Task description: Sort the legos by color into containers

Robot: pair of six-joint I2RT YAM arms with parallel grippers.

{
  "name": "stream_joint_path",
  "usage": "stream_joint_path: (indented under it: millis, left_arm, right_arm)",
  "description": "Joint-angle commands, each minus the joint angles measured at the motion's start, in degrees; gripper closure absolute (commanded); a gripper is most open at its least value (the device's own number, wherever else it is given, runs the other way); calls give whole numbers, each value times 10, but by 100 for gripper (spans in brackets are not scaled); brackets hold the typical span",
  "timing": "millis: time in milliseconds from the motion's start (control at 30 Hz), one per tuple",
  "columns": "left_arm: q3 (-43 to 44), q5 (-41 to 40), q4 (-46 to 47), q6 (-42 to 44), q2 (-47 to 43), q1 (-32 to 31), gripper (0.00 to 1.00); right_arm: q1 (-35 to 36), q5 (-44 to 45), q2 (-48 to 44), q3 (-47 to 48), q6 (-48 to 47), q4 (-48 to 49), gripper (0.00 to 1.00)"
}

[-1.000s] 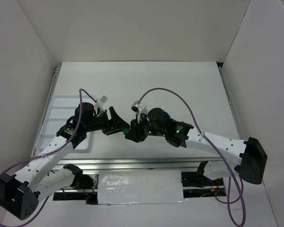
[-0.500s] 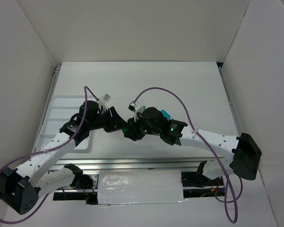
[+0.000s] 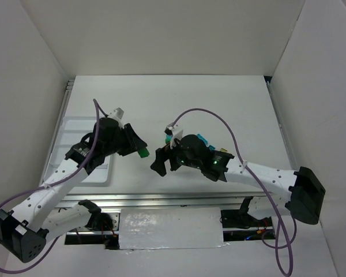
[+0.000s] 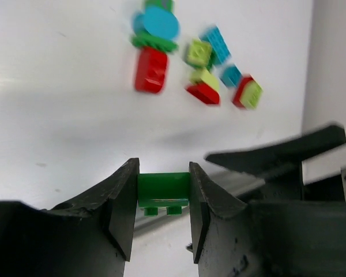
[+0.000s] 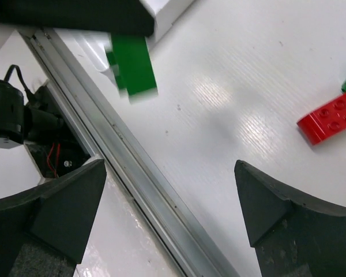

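The green lego hangs outside the tray's far section (image 3: 80,124). My left gripper should next move outward and to the left in the overhead view, then down over that section.
My left gripper (image 4: 163,173) is shut on a dark green lego (image 4: 163,189), studs pointing down, and holds it above the table. From above, the green lego (image 3: 142,153) shows at the tip of the left gripper (image 3: 137,149), just right of the white tray of containers (image 3: 66,124). Close to its right, my right gripper (image 3: 159,161) stands open and empty. In the right wrist view the green lego (image 5: 132,63) hangs at upper left, beyond the wide-open right gripper (image 5: 170,167). A cluster of loose legos lies farther off: a red one (image 4: 151,69), a lime one (image 4: 199,53) and a teal one (image 4: 218,43).
A metal rail (image 5: 132,167) runs along the table's near edge below the right gripper. A red brick (image 5: 328,118) lies at the right. The left arm covers part of the tray. White walls enclose the table.
The two grippers met at mid-table; the left shut on the green lego, then the right opened and let go. The left has drawn back to the left with it.
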Motion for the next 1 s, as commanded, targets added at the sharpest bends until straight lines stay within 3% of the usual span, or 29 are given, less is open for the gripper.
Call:
stream_joint_path:
  millis: [0,100,233,333,500,767,867,967]
  left_arm:
    - [53,-170,-65,8,11,16,100]
    - [83,-262,-109,-19,34,71,100]
    - [85,-261,-81,-46,79,200,100]
    - [85,-285,-11,-64,125,275,100]
    - [98,-285,125,-65,217,329,100]
    - [122,-227,216,-62,365,400,100]
    - [111,-201,293,-47,406,407,88]
    - [130,-201,297,-36,434,407,87]
  right_arm:
    - [-3,24,-51,-32,12,28,0]
    - [-3,52,-90,-65,22,33,0]
    - [-3,69,-128,-92,35,30,0]
    - [-5,58,-150,-94,39,4,0]
    - [-5,50,-209,-114,57,-40,0]
    - [-6,51,-272,-140,56,-97,0]
    - [-7,44,-277,-143,48,-100,0]
    - [-7,43,-274,-142,48,-119,0]
